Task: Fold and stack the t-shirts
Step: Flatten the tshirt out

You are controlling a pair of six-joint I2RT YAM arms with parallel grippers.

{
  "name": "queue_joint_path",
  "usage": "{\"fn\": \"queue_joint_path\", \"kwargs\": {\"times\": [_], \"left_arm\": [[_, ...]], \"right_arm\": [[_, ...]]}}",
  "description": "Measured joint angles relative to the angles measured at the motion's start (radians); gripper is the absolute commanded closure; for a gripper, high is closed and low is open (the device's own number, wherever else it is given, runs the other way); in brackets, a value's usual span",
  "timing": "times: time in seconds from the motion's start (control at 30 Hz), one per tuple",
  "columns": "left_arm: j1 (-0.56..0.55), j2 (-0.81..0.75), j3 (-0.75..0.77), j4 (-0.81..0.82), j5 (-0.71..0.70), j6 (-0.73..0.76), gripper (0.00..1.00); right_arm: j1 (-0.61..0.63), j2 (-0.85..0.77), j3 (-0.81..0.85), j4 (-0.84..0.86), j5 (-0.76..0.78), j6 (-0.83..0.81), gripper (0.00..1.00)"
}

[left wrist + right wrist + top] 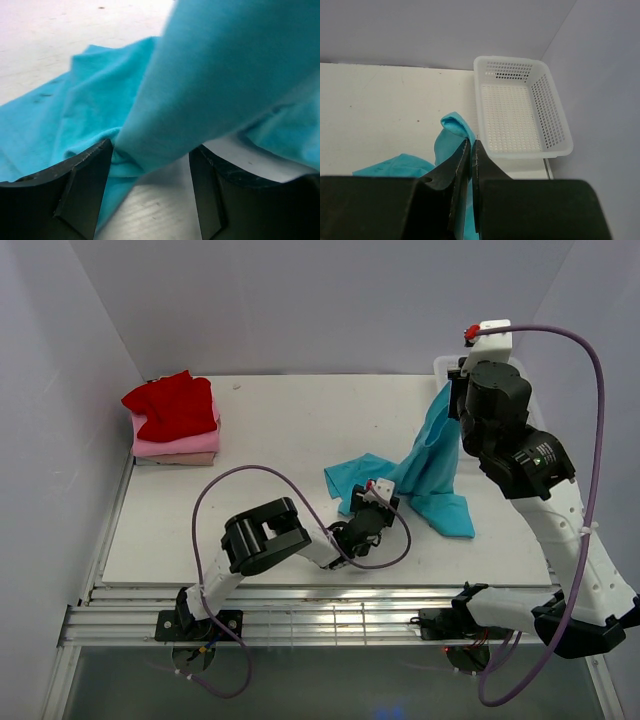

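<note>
The left gripper shifts slightly to the left in the top view next and closes on the teal fold (pixel 137 159), since it already lies between the open fingers.
A teal t-shirt (pixel 425 465) hangs from my right gripper (pixel 452 400), which is raised at the back right and shut on its upper edge (pixel 455 127). The shirt's lower part trails onto the table (pixel 300 440). My left gripper (pixel 375 502) sits low at the shirt's near left edge, jaws open, with a fold of teal cloth (pixel 150 150) lying between its fingers (pixel 85 185). A folded stack of red (pixel 172 405), pink (pixel 185 443) and beige (pixel 175 459) t-shirts rests at the back left corner.
A white mesh basket (pixel 555 145) stands at the back right corner, behind my right arm, with nothing in it. White walls enclose the table on three sides. A metal rail (pixel 300 615) runs along the near edge.
</note>
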State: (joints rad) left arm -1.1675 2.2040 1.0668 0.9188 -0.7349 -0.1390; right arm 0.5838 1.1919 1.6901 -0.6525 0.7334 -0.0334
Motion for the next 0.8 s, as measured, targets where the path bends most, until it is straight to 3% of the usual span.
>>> {"fn": "queue_joint_path", "kwargs": {"times": [0.2, 0.23, 0.27, 0.4, 0.6, 0.8], "left_arm": [[0.065, -0.003, -0.047, 0.020, -0.067, 0.006, 0.28], [0.072, -0.003, -0.053, 0.025, -0.071, 0.013, 0.35], [0.082, -0.003, -0.060, 0.033, -0.074, 0.019, 0.60], [0.091, -0.016, -0.091, 0.081, -0.076, 0.062, 0.83], [0.087, -0.129, -0.187, 0.123, -0.069, 0.147, 0.92], [0.092, -0.448, -0.294, 0.078, -0.057, 0.242, 0.93]], "right_arm": [[0.000, -0.015, -0.018, 0.001, 0.000, 0.000, 0.92], [0.000, -0.014, -0.019, 0.001, 0.000, 0.000, 0.92], [0.000, -0.013, -0.020, 0.001, 0.000, 0.000, 0.92], [0.000, -0.013, -0.029, 0.005, 0.008, 0.000, 0.92], [0.000, -0.013, -0.061, 0.008, 0.016, 0.000, 0.92], [0.000, -0.021, -0.103, 0.014, 0.019, 0.008, 0.92]]}}
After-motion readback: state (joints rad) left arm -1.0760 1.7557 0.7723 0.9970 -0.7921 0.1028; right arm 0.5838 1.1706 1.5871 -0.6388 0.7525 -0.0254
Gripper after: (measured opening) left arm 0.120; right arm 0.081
